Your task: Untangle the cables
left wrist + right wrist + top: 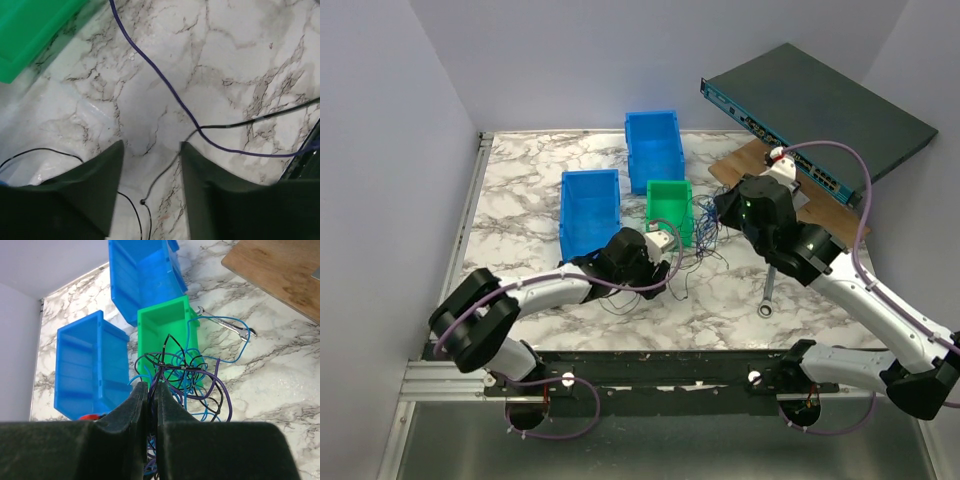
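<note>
The right gripper lowers toward the open marble table beside the green bin next and releases the cables there, because the knot of cables still hangs above the table.
The cables are a knot of thin blue, purple and black wires, and my right gripper is shut on several of them, holding them above the table in front of the green bin. From above, the right gripper holds the cables beside that bin. My left gripper is low over the marble, just left of the trailing strands. It stands open, with a thin grey wire on the table between its fingers. A purple wire and a black wire cross ahead of it.
Two blue bins stand left of and behind the green one. A silver wrench lies right of the cables. A wooden board and a dark network switch fill the back right. Walls close in on both sides.
</note>
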`<state>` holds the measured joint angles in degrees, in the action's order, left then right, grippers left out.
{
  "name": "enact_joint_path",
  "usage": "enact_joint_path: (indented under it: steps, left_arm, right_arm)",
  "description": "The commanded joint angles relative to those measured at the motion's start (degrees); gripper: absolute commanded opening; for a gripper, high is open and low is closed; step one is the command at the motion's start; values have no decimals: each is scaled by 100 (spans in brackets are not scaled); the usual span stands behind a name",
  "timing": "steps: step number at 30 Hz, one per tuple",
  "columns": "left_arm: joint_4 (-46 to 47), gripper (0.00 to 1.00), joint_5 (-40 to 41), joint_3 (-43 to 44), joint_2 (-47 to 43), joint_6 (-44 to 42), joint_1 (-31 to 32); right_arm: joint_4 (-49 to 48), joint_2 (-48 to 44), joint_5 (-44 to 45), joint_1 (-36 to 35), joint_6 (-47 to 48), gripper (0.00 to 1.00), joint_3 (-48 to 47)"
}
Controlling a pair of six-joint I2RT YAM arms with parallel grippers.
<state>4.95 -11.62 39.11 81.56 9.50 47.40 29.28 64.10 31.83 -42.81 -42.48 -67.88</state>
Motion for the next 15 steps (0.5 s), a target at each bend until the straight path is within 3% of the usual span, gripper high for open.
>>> enact_joint_path:
  steps: [1, 2, 8, 12, 15]
  left_arm:
    - [-958, 21, -535, 571, 688, -123, 24]
    - [-1085, 0, -390, 617, 683, -119, 24]
    - [50, 0, 342, -680, -1048, 457, -565]
    - [592, 0, 246, -1657, -2326, 1234, -1770]
    - [763, 0, 514, -2121, -3133, 1519, -2119]
  right_arm:
    - [305, -188, 308, -29, -157, 3, -222]
    - [405, -228, 518, -27, -224, 3, -189]
    - [1151, -596, 2297, -30, -1390, 6, 799]
    - [2210, -983, 3268, 4, -3299, 3, 1732]
    - [3002, -1267, 3555, 30, -4675, 2, 2209]
